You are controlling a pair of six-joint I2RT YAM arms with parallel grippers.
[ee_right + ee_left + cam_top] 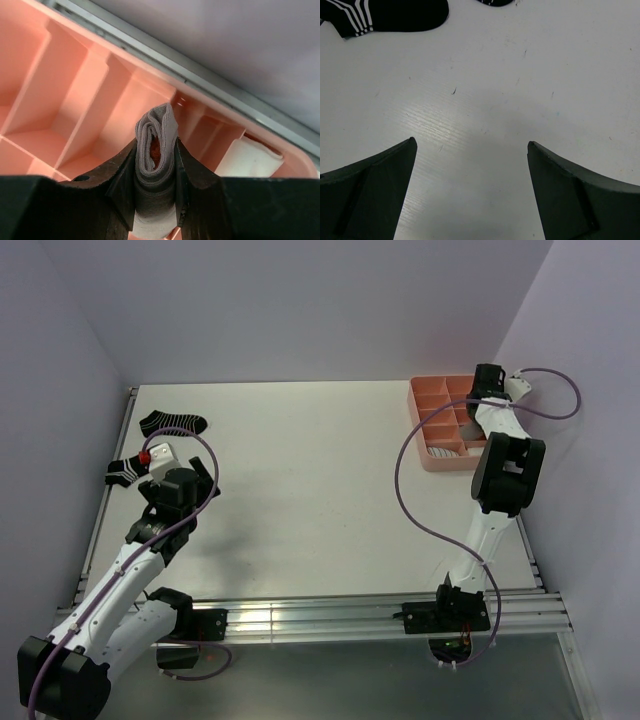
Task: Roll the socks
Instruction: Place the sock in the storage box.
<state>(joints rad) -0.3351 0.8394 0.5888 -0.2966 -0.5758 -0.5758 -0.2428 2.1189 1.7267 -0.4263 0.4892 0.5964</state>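
I need to lower my right gripper down and to the right in the wrist view next and let go of the taupe roll, because the section of the tray beside the white sock is there.
My right gripper point(156, 145) is shut on a rolled taupe sock point(156, 127) with red showing inside the roll. It holds the roll above a compartment of the pink tray point(95, 105). From above, that gripper point(488, 382) hangs over the tray's far right corner. A rolled white sock point(250, 157) sits in a neighbouring compartment. My left gripper point(471, 145) is open over bare table, with nothing between its fingers. A black white-striped sock point(390, 15) lies ahead of it to the left. From above, two black striped socks point(172, 422) point(127, 471) lie at the table's left edge, beside the left gripper point(200, 475).
The pink tray point(420, 418) has several compartments, and a striped sock point(447, 450) lies in a near one. A small white piece with a red spot point(158, 453) is the camera mount on my left wrist. Walls close in on the left, back and right.
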